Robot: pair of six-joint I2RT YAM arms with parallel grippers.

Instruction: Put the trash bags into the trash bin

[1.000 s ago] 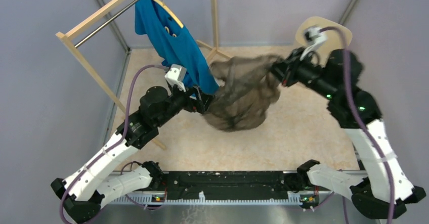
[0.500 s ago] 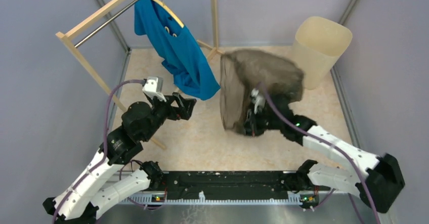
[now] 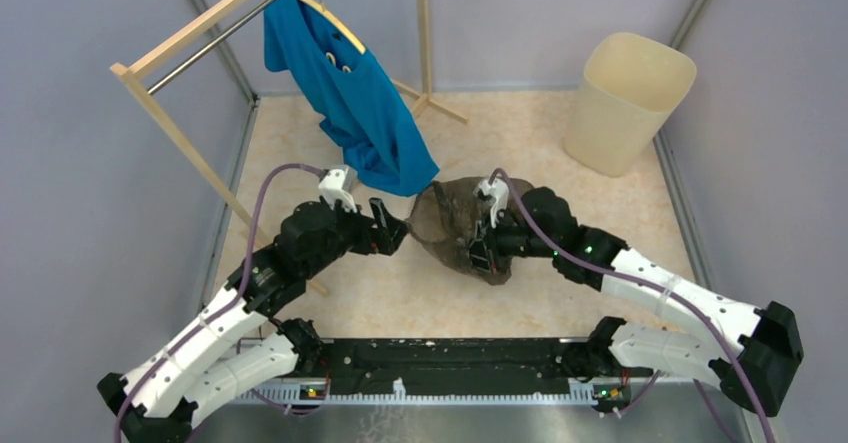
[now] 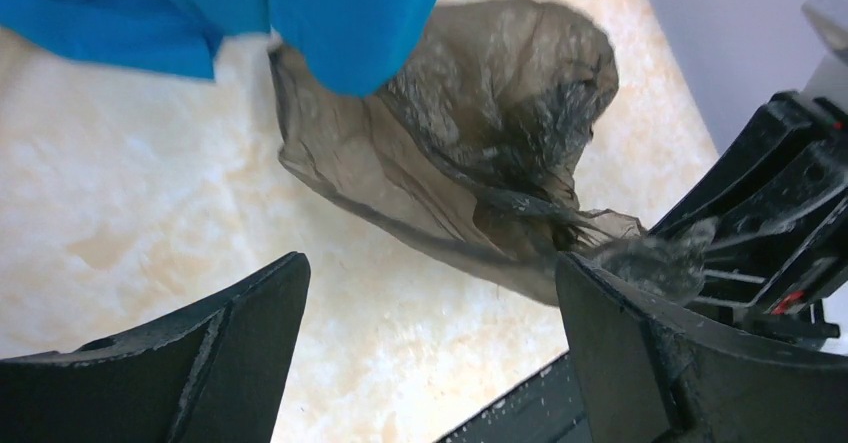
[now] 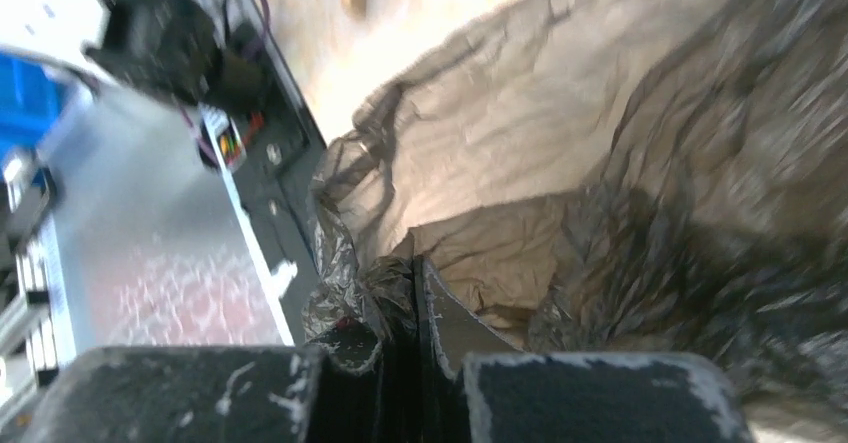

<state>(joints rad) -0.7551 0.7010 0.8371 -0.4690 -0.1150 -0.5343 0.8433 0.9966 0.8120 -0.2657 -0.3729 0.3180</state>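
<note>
Only my right gripper holds the bag. My left gripper lowers and moves back next, then toward the bag onto the loose edge of the bag facing it.
The trash bag (image 3: 452,225), thin, brown and see-through, lies crumpled on the floor in the middle. My right gripper (image 3: 474,251) is shut on a bunched edge of it; the right wrist view shows the jaws (image 5: 415,285) pressed together on gathered film, with the bag (image 5: 610,153) billowing beyond. My left gripper (image 3: 397,231) stands open just left of the bag, apart from it, nothing between its fingers (image 4: 245,338). From the left wrist the bag (image 4: 470,143) lies ahead, and the right gripper (image 4: 770,213) is at the right. The cream trash bin (image 3: 630,101) stands upright at the back right.
A blue shirt (image 3: 350,103) hangs on a hanger from the wooden clothes rack (image 3: 170,113) at the back left, its hem close to the bag and over it in the left wrist view (image 4: 350,13). Grey walls close the space in.
The right arm swung the bag from up near the bin down to the floor centre, where it collapsed. The left gripper pulled back from the bag, then moved toward it again.
</note>
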